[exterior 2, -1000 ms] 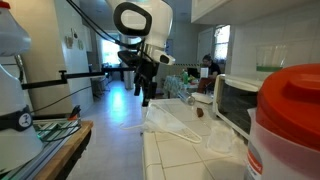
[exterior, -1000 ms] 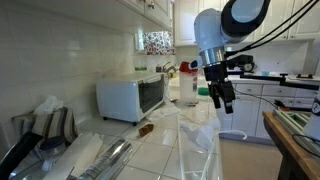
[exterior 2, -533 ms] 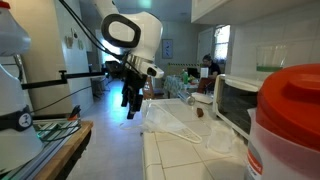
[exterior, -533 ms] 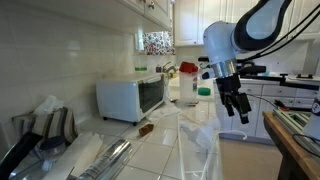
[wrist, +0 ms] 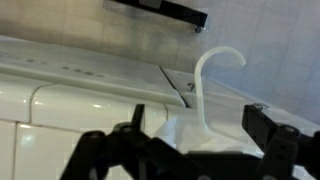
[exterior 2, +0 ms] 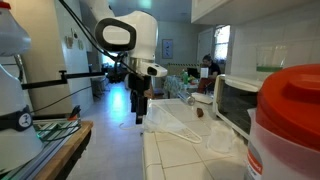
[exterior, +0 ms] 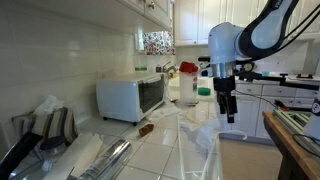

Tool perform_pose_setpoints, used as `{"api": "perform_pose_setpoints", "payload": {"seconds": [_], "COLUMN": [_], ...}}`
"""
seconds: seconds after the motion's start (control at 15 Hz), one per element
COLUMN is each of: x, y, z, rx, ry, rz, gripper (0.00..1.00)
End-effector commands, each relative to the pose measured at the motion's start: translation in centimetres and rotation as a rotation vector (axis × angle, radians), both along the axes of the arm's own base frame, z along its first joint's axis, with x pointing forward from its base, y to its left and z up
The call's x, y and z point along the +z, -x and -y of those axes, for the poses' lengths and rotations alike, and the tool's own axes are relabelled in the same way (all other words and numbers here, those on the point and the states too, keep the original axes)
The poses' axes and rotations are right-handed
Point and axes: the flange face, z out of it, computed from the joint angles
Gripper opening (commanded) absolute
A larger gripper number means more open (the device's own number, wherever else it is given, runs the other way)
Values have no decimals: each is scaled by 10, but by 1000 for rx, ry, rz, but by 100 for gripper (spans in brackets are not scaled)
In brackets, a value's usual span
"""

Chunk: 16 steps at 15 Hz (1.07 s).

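The stem of the white hanger hook is below my open gripper and stands clear of the crumpled sheet [wrist: 185, 135], so my gripper will go down around that stem next.
My gripper [exterior: 228, 113] hangs in the air just off the edge of the tiled counter [exterior: 165, 150] and points straight down; it also shows in an exterior view [exterior 2: 139, 115]. In the wrist view its two dark fingers [wrist: 195, 150] stand wide apart and open. Between them, farther off, I see a white hanger hook [wrist: 210, 75] rising from a pale crumpled sheet [wrist: 185, 135]. The fingers touch neither. Clear plastic pieces [exterior: 197, 135] lie on the counter beside the gripper and show in both exterior views [exterior 2: 172, 120].
A white toaster oven [exterior: 130, 97] stands on the counter by the wall, a small brown object [exterior: 146, 129] in front of it. Foil-like items [exterior: 100, 158] lie at the near end. A red-lidded tub [exterior 2: 292, 120] looms close. A wooden table [exterior: 295, 140] stands across the aisle.
The arm swung out from the counter and partly back, a little lower. The gripper went from tilted to pointing straight down. Its fingers stayed open.
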Motion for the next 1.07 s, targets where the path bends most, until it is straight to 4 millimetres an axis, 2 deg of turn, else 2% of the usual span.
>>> {"api": "perform_pose_setpoints", "payload": {"seconds": [0.0,0.4,1.0], "x": [-3,-13,-37], "y": [-6,1,7], "z": [2,1,-6], "rx": [-71,-101,-57], "ry": [-15,-44,-29], "rz": [41,-13,-48], "gripper": [100,100,100]}}
